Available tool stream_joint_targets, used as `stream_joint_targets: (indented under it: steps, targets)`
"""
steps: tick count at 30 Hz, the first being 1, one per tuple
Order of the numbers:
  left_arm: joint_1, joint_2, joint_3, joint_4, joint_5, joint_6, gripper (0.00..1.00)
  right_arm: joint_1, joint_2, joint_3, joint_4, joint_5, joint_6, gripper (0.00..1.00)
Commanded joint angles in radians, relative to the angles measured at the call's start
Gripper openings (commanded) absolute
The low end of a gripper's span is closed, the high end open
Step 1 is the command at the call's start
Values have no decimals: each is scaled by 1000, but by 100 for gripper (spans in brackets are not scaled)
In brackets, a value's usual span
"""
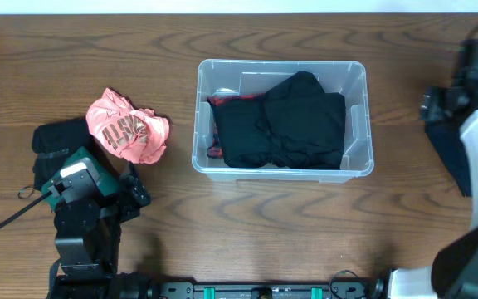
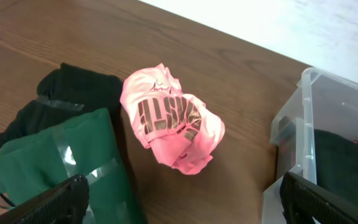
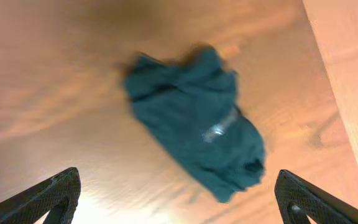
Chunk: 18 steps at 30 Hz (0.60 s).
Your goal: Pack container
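Note:
Next, my right gripper lowers, open, onto the garment's middle [image 1: 449, 153] [image 3: 191, 118], which lies uncovered between the spread fingers, since the dark teal garment lies below it.
The clear container [image 1: 364, 124] stands mid-table and holds folded black clothes [image 1: 282, 120] with a bit of red at their left edge. A crumpled pink garment [image 1: 128, 126] lies to its left, and it shows in the left wrist view [image 2: 169, 119] ahead of my left gripper [image 2: 182, 200], which is open and empty above the table. A green garment [image 2: 61, 167] and a black one [image 2: 67, 93] lie beside the pink one. The container's corner [image 2: 306, 118] is at the right. My right gripper [image 3: 178, 194] is open and empty above a dark teal garment [image 3: 197, 127].
The left arm [image 1: 85, 208] is at the front left. The right arm [image 1: 475, 133] is at the right edge, over the dark garment [image 1: 445, 154]. Bare wood lies in front of the container. The table's far edge runs along the top.

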<state>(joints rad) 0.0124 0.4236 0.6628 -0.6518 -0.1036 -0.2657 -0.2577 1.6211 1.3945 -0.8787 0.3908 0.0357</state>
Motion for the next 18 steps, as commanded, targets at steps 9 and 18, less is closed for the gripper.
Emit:
stream_joint_targets:
  steps: [9,18]
  targets:
    - [6,-1,15,-6,6,-6,98,-162,303,-2,-16,-2,-75,98]
    - [6,-1,15,-6,6,-6,98,-186,456,-2,-2,5,-74,78]
